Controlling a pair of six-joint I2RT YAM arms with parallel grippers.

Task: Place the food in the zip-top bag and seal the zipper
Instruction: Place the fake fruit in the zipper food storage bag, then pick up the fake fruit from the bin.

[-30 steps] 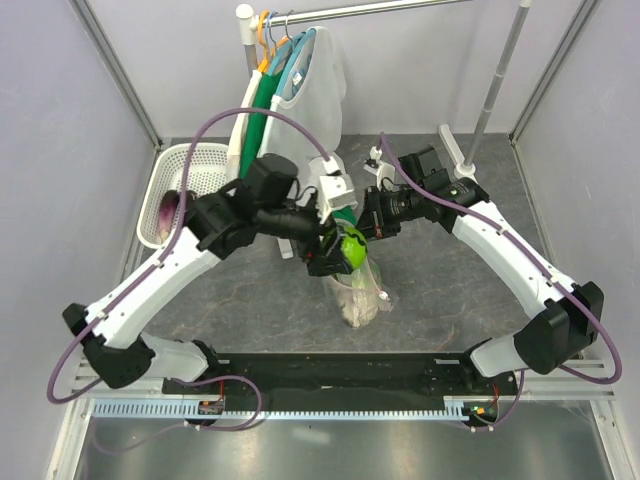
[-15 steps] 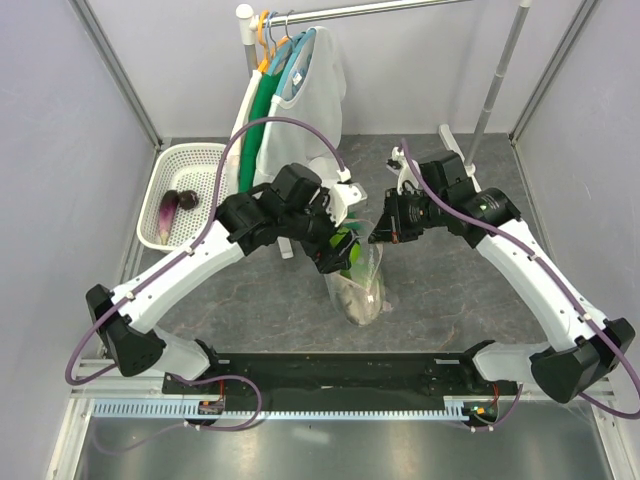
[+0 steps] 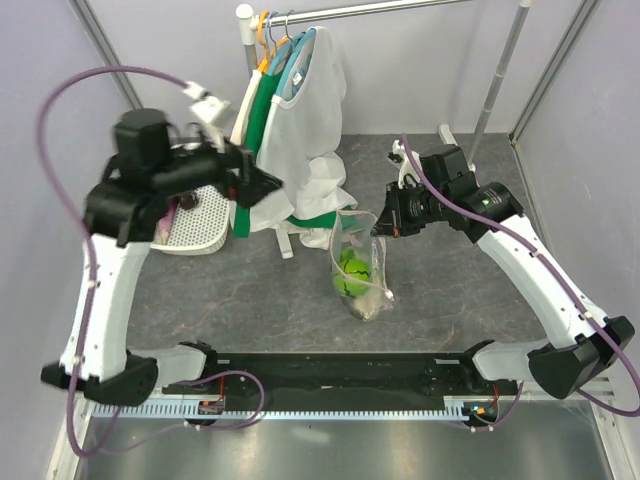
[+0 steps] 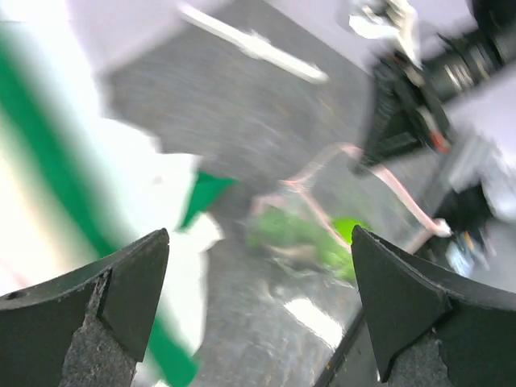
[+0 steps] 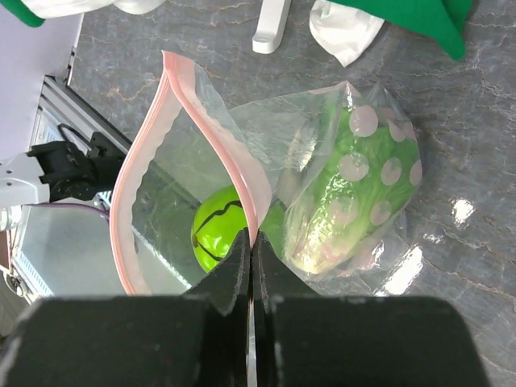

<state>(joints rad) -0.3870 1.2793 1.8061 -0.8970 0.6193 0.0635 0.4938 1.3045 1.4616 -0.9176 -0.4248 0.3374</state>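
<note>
My left gripper swings over to the left in the top view and down onto the basket's dark round food (image 3: 188,200) next. The food is still unbagged.
The clear zip-top bag (image 3: 358,272) stands on the grey floor, its mouth held up. My right gripper (image 3: 383,226) is shut on the pink zipper strip (image 5: 197,109) at the mouth's edge (image 5: 251,242). Inside lie the small green round fruit (image 5: 216,232) and the leafy lettuce head (image 5: 347,193); something pale (image 3: 368,306) lies at the bag's bottom. My left gripper (image 3: 270,186) is raised at the left by the hanging clothes, open and empty (image 4: 262,242). The bag shows blurred in the left wrist view (image 4: 314,234). The eggplant shows in the basket beside the left arm.
A white basket (image 3: 205,215) stands at the back left, partly behind the left arm. White and green garments (image 3: 300,120) hang from a rack (image 3: 400,8) behind the bag. A rack pole (image 3: 500,75) stands at the back right.
My left gripper held the green fruit over the bag's mouth, let it drop in, then swung up and left to the hanging clothes. The right gripper kept its hold on the mouth.
</note>
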